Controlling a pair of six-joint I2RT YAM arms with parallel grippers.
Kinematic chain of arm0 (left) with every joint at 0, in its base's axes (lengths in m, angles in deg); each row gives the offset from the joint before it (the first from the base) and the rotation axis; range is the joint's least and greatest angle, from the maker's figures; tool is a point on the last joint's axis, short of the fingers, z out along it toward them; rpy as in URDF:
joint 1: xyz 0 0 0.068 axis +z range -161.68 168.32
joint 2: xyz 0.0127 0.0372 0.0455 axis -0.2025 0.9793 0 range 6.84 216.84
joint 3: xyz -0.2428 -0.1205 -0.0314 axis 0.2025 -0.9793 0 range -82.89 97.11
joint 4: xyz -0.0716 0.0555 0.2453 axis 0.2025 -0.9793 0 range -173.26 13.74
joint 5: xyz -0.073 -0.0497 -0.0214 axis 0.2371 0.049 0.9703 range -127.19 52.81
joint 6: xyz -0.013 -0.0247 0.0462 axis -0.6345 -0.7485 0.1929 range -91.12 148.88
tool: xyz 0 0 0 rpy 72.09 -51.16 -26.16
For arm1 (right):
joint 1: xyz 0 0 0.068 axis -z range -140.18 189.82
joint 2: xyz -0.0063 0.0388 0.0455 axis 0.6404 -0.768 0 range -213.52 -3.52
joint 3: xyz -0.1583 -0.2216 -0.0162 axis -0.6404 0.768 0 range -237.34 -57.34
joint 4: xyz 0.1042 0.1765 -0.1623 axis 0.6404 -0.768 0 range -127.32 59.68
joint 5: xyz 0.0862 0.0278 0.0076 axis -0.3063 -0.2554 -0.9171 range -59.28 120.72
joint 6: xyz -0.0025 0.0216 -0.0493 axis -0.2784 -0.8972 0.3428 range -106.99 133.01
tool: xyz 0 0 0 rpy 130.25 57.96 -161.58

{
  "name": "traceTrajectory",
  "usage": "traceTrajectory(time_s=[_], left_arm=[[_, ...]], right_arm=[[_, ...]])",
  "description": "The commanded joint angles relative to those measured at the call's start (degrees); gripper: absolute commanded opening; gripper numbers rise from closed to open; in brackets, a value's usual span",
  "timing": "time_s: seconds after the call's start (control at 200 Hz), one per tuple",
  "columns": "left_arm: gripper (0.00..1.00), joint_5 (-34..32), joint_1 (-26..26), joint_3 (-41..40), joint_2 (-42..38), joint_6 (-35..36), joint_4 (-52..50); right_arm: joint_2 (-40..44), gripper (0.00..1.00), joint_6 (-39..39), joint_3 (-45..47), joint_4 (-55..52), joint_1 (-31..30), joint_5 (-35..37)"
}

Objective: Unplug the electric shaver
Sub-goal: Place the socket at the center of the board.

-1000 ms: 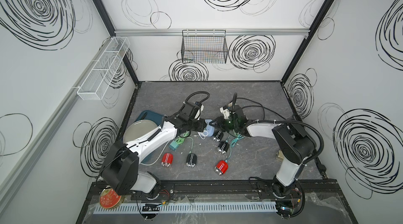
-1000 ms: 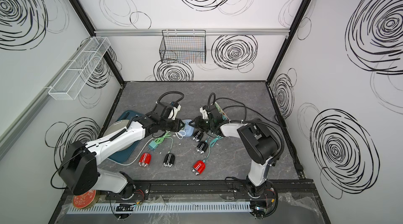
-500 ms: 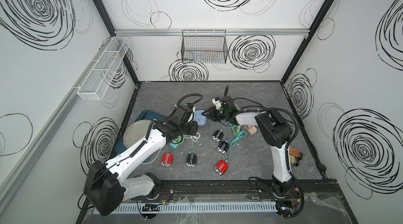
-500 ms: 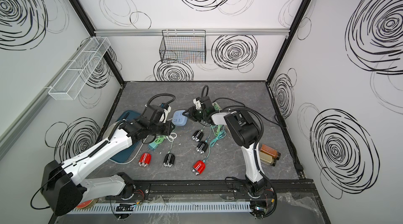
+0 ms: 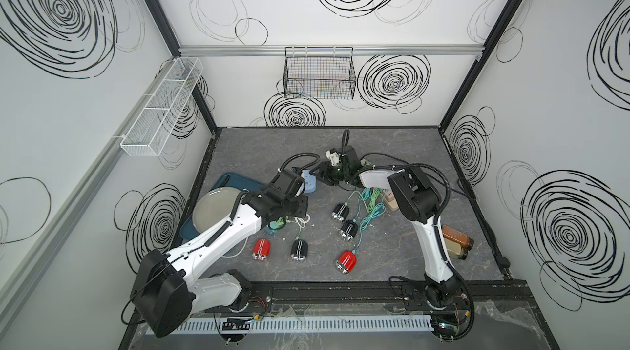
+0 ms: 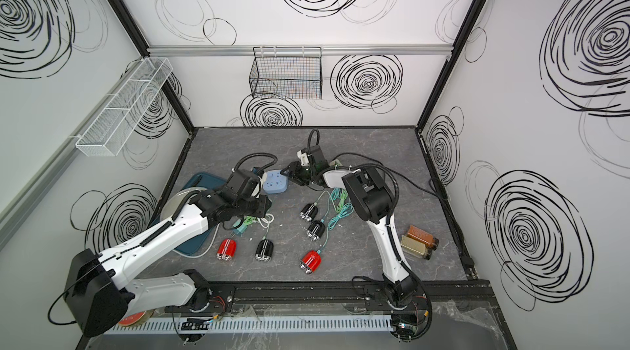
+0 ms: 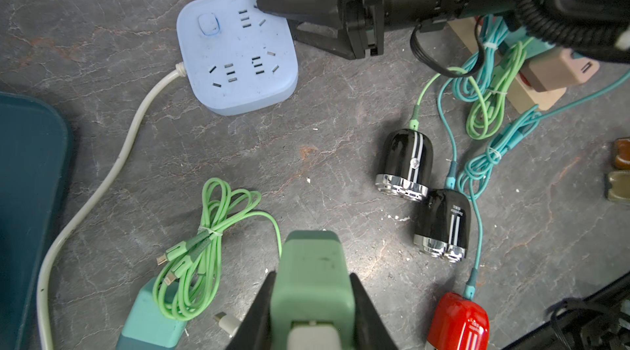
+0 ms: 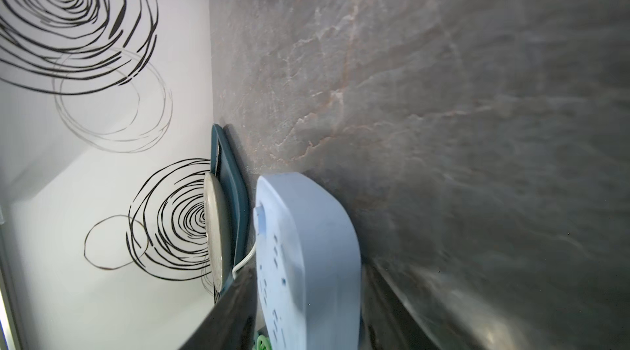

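Observation:
The green plug (image 7: 312, 263) is clear of the blue power strip. My left gripper moves down next toward bare tabletop between the green bundle and black shavers to release it.
Several electric shavers lie on the table, among them a black one (image 5: 339, 211) (image 7: 405, 164), a second black one (image 5: 348, 230) and a red one (image 5: 346, 262), each still on a teal or green cable. In the left wrist view my left gripper (image 7: 312, 297) is shut on a green charger plug (image 7: 312, 263), held above the table and clear of the blue power strip (image 5: 308, 181) (image 6: 275, 181) (image 7: 238, 51). My right gripper (image 5: 315, 174) (image 7: 278, 16) is open, its fingers straddling the strip's edge (image 8: 306, 246).
A loose green cable bundle (image 7: 204, 242) and a teal charger (image 7: 146, 317) lie below my left gripper. A teal tray (image 5: 235, 181) with a plate (image 5: 213, 208) sits at the left. A beige power strip (image 7: 559, 72) with coiled cables and two spice bottles (image 5: 456, 241) are at the right.
My left gripper has drawn back from the blue strip toward the front with the green charger. The strip has shifted toward the back with my right gripper, whose jaws have spread.

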Motion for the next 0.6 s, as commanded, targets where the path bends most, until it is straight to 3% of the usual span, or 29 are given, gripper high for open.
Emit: traceTrajectory(time_s=[0.0, 0.195, 0.295, 0.595], left_arm=[[0.15, -0.54, -0.53, 0.85, 1.01, 0.13, 0.41], [0.16, 4.68, -0.57, 1.25, 2.87, 3.07, 1.43], [0.16, 12.42, -0.96, 0.40, 4.34, 7.76, 4.75], [0.18, 17.74, 0.49, 3.89, 14.11, 14.45, 4.47]], right_arm=[[2.30, 0.58, 1.82, 0.25, -3.40, 0.52, 1.93], [8.23, 0.65, 4.47, 4.50, -5.38, 1.36, 3.58], [13.23, 0.66, 6.62, 8.55, -7.26, 1.68, 5.13], [30.41, 0.67, 11.45, 21.43, -11.70, 1.62, 7.29]])
